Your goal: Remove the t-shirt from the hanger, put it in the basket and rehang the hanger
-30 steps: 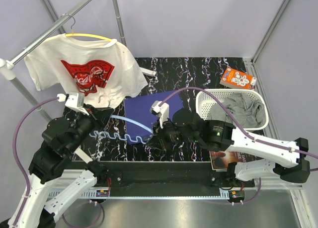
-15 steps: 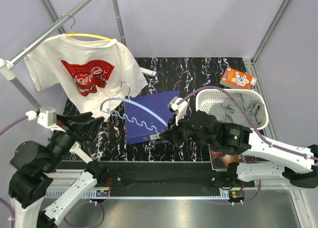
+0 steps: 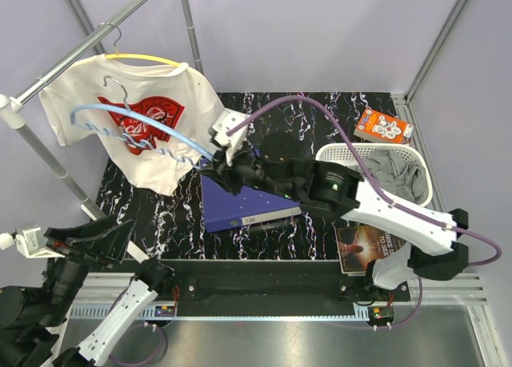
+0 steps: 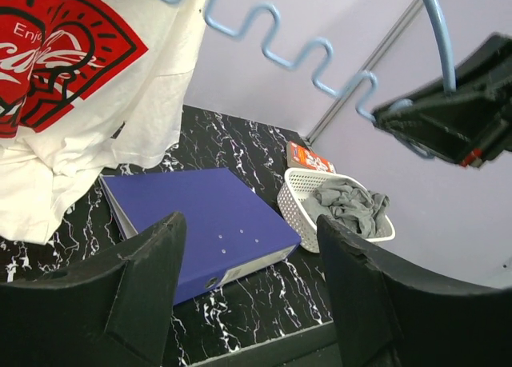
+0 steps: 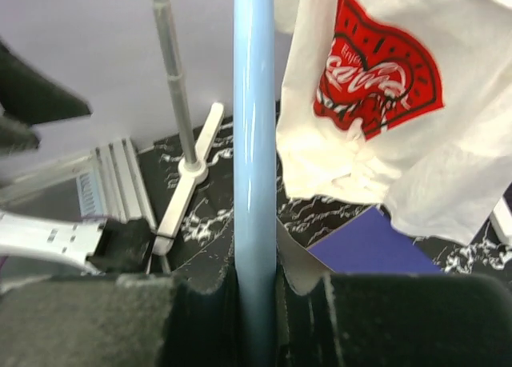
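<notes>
I need to move my right gripper outward past the t-shirt [image 3: 128, 115], hook the blue hanger on the bare bar beyond the yellow hanger and let go, because that bar lies outward of it.
A white t-shirt [image 3: 128, 115] with a red print hangs on a yellow hanger [image 3: 148, 59] from the rail [image 3: 80, 47]. An empty light-blue hanger [image 3: 136, 135] with a wavy bar is held up in front of that shirt. My right gripper [image 3: 210, 165] is shut on its blue tube [image 5: 254, 143], jaws pressed on both sides [image 5: 256, 295]. My left gripper [image 3: 120, 235] is held up at the near left, open and empty [image 4: 248, 247]. Overhead in the left wrist view runs the blue hanger [image 4: 439, 39]. A grey garment [image 3: 392, 175] lies in the white basket [image 3: 328, 163].
A blue binder [image 3: 240, 199] lies flat on the black marbled table, below the right arm. An orange box [image 3: 382, 125] sits behind the basket, and a magazine [image 3: 364, 251] lies at the near right. The rack's upright and white foot [image 5: 188, 191] stand at the back left.
The left gripper opened, let go of the blue hanger and drew back to the near left. The right gripper carried the hanger up and left, in front of the white t-shirt.
</notes>
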{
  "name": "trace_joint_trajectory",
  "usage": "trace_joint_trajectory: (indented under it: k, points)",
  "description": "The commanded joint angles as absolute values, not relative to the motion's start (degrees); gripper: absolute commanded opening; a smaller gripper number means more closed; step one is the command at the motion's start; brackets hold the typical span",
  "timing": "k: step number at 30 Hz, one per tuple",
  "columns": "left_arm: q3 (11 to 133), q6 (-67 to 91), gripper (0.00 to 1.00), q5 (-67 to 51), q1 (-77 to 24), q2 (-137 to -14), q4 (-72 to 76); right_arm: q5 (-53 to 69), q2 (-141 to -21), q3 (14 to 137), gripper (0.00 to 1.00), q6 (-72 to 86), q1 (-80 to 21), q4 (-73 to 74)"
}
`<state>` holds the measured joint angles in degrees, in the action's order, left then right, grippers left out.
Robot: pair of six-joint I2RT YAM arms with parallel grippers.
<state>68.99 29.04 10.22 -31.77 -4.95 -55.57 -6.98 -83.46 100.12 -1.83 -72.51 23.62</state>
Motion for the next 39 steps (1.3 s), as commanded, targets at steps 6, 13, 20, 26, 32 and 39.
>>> trace_joint_trajectory:
  k: [6,13,20,26,32,39]
  points:
    - [72.16,28.48,0.70,12.22,-32.25,-6.24,-59.68,-7.83,-82.55,107.14,0.00,-3.52,-64.53,20.13]
    - [71.28,26.55,0.71,12.57,-32.61,-8.26,-59.68,1.67,-73.92,102.83,0.00,-5.96,-54.85,20.57]
    - [71.19,25.40,0.71,12.48,-32.61,-9.40,-58.62,-2.55,-74.44,105.56,0.00,-11.42,-48.27,23.64]
    - [71.10,25.14,0.71,11.95,-32.70,-10.28,-58.62,4.21,-80.06,107.75,0.00,-13.97,-38.86,23.56]
    - [71.10,24.52,0.71,10.90,-32.70,-11.86,-58.18,12.65,-89.99,114.69,0.00,-19.07,-32.26,25.66]
    - [71.63,24.61,0.71,10.99,-32.70,-12.39,-58.18,24.24,-104.82,130.47,0.00,-22.86,-30.67,30.14]
